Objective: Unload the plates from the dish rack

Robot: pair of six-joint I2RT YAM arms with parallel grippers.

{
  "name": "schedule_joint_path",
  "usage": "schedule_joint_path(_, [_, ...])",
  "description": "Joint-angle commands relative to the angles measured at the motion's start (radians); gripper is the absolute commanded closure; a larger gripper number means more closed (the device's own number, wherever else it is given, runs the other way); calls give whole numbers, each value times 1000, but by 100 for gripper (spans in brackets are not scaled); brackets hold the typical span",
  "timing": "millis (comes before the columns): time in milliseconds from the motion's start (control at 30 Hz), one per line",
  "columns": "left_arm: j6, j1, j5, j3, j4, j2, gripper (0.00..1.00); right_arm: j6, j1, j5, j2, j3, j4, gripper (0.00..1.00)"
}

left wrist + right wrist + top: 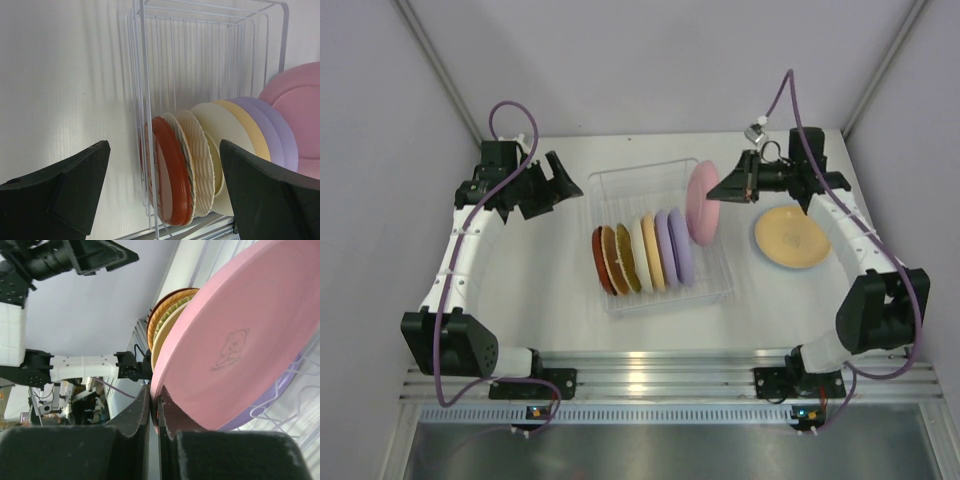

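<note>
The mustard plate is beside the rack. My right gripper will next turn the pink plate flat over the mustard plate and then lower the pink plate on top.
The clear dish rack stands mid-table with several plates on edge in a row: red, brown, mustard, cream, orange and lavender. My right gripper is shut on the rim of the pink plate and holds it upright above the rack's right end; in the right wrist view the fingers pinch the pink plate. A mustard plate lies flat on the table to the right. My left gripper is open and empty, left of the rack; its view shows the red plate between the jaws.
The rack's far half holds no plates. White enclosure walls stand close on the left, right and back. An aluminium rail runs along the near table edge.
</note>
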Motion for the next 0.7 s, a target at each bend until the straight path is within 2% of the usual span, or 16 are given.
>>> schedule_joint_path(0, [12, -3, 0, 13, 5, -26, 4, 31, -73, -80, -86, 86, 108, 100])
schedule_joint_path(100, [11, -3, 6, 14, 7, -23, 4, 68, -140, -73, -114, 112, 157, 100])
schedule_joint_path(200, [9, -3, 7, 13, 7, -23, 4, -10, -214, 88, -135, 185, 40, 100])
schedule_joint_path(233, [9, -3, 10, 13, 8, -23, 4, -66, -216, 270, -122, 227, -146, 100])
schedule_joint_path(267, [8, -3, 11, 11, 8, -23, 4, -169, -211, 359, -111, 271, -216, 100])
schedule_joint_path(300, [8, -3, 13, 11, 10, -22, 4, -206, -205, 437, -99, 343, -285, 100])
schedule_joint_path(333, [6, -3, 16, 11, 8, -20, 4, -234, -194, 611, -85, 373, -341, 100])
schedule_joint_path(367, [6, -3, 17, 13, 11, -19, 4, -278, -190, 677, -65, 396, -417, 100])
schedule_joint_path(400, [6, -3, 17, 11, 11, -19, 4, -289, -188, 732, -62, 413, -436, 100])
schedule_joint_path(433, [5, -3, 17, 11, 13, -17, 4, -298, -182, 871, -55, 416, -456, 100])
schedule_joint_path(533, [3, -3, 19, 10, 15, -14, 4, -312, -173, 1107, 3, 419, -571, 100])
schedule_joint_path(667, [0, -3, 29, 11, 16, -5, 4, -320, -159, 1233, 50, 321, -602, 100])
